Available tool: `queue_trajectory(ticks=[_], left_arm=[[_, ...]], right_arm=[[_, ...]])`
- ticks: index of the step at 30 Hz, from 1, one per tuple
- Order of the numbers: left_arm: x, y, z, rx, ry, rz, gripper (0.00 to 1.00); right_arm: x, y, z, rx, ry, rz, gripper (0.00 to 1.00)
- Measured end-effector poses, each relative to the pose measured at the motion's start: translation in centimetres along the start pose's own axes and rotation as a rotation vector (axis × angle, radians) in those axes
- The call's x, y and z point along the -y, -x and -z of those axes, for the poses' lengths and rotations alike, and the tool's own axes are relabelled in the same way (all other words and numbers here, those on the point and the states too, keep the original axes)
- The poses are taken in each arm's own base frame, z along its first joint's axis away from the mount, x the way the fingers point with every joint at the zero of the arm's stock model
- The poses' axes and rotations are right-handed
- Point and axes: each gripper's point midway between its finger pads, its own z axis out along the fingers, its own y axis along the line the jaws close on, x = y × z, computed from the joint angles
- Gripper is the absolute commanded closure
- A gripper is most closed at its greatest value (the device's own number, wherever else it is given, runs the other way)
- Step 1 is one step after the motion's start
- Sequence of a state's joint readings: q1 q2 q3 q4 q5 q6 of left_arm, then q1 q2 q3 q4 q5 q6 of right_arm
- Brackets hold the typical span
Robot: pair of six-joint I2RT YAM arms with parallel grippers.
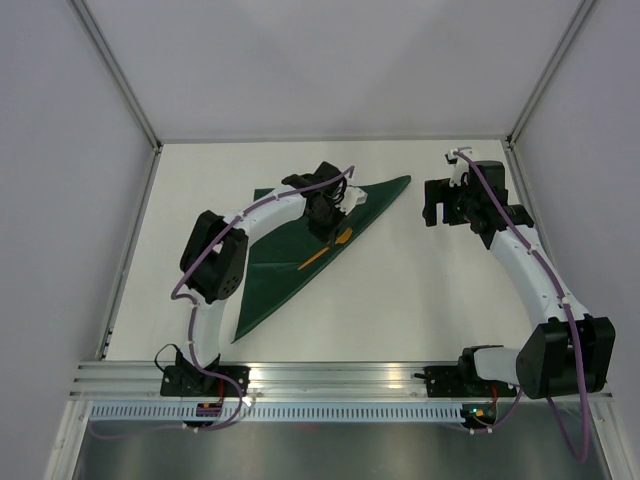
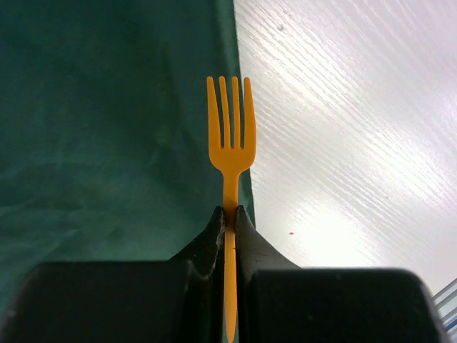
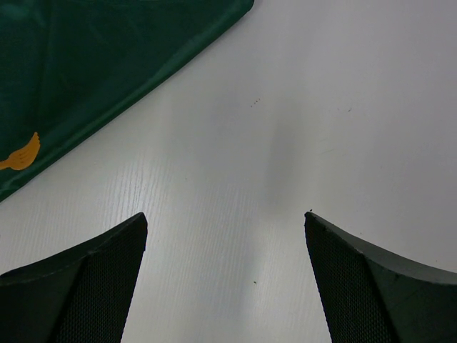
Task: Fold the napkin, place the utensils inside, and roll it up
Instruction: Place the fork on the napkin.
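I should next lower the fork in my left gripper onto the cloth just inside the hem, since the fork already runs along the napkin's long edge.
The dark green napkin [image 1: 285, 265] lies folded into a triangle on the white table, its long edge running from far right to near left. My left gripper [image 1: 328, 240] hangs over that edge, shut on the handle of an orange fork [image 1: 343, 237]. In the left wrist view the fork [image 2: 230, 143] sticks out past the gripper [image 2: 230, 214], its tines over the napkin [image 2: 107, 128] right at the hem. My right gripper [image 1: 432, 205] stands open over bare table to the right of the napkin's tip. The right wrist view shows the gripper [image 3: 225, 229] empty, with the napkin [image 3: 107, 50] and the fork's head [image 3: 21, 153] at upper left.
The white table [image 1: 420, 290] is bounded by white walls on the left, back and right. An aluminium rail [image 1: 330, 375] carrying both arm bases runs along the near edge.
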State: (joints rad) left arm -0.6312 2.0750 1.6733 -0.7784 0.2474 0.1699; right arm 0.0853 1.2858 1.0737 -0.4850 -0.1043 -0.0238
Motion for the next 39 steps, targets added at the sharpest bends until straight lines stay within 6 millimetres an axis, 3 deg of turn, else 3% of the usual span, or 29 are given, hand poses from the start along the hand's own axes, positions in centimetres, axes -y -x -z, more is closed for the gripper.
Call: queue_trajectory(ticks=[5, 20, 39], left_arm=[[0.5, -0.7, -1.4, -0.019, -0.017, 0.000, 0.98], [0.0, 0.5, -4.0, 0.029, 0.005, 0.039, 0.98], [0.3, 0.4, -4.6, 0.040, 0.004, 0.049, 0.96]], right_arm=[[0.1, 0.0, 0.0, 0.002, -0.005, 0.000, 0.04], [0.1, -0.1, -0.1, -0.001, -0.007, 0.000, 0.04], [0.1, -0.1, -0.1, -0.001, -0.007, 0.000, 0.04]])
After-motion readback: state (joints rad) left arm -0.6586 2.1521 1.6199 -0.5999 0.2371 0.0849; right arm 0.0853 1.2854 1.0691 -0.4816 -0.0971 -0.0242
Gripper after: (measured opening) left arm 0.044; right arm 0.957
